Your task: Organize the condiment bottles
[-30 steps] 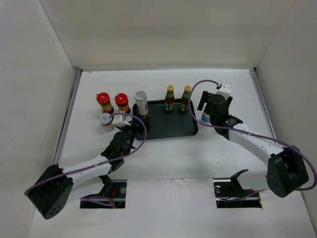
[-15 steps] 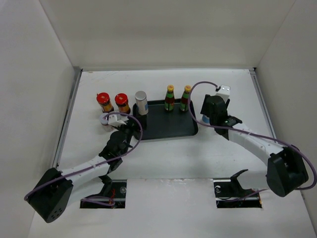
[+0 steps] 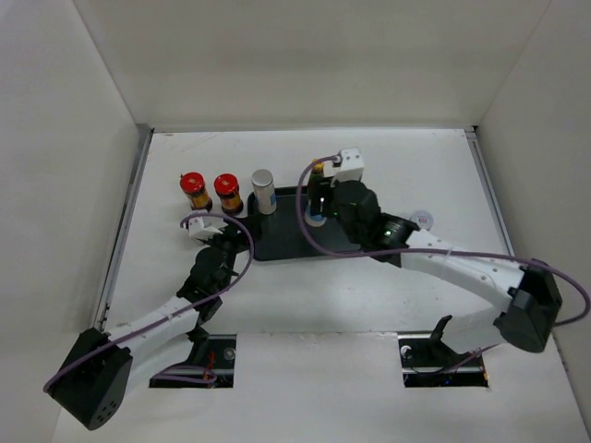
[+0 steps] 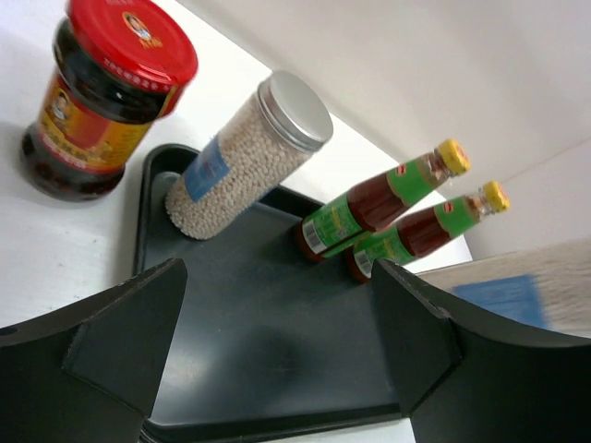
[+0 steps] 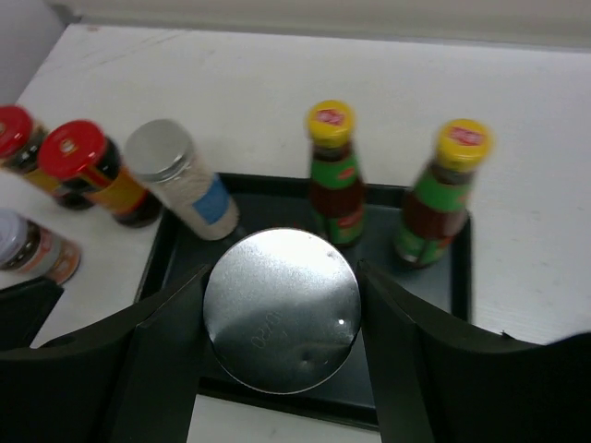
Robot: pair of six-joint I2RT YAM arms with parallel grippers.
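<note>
I will next move my right gripper to the open gap (image 3: 290, 201) (image 5: 271, 209) beside the other grey-topped jar, slightly up and to the left in the top view, then lower it and let go.
My right gripper (image 3: 319, 210) (image 5: 282, 318) hangs over the black tray (image 3: 277, 242) (image 5: 268, 198), shut on a grey-topped jar (image 5: 282, 309) whose round metal lid fills the gap between the fingers. Another grey-topped jar (image 3: 264, 190) (image 4: 249, 152) stands at the tray's back left corner. Two yellow-capped bottles (image 5: 332, 175) (image 5: 441, 189) stand at the tray's back edge. Two red-lidded jars (image 3: 192, 189) (image 3: 227, 192) sit on the table left of the tray. My left gripper (image 3: 226, 240) (image 4: 277, 341) is open at the tray's near left corner, holding nothing.
A short pale-lidded jar (image 3: 422, 219) stands on the table right of the tray. Another one (image 5: 28, 245) shows left of the tray, close to my left gripper. White walls close off the back and both sides.
My right gripper shut on the grey-topped jar to the right of the tray and carried it left over the tray. My left gripper drew back a little towards the near left.
</note>
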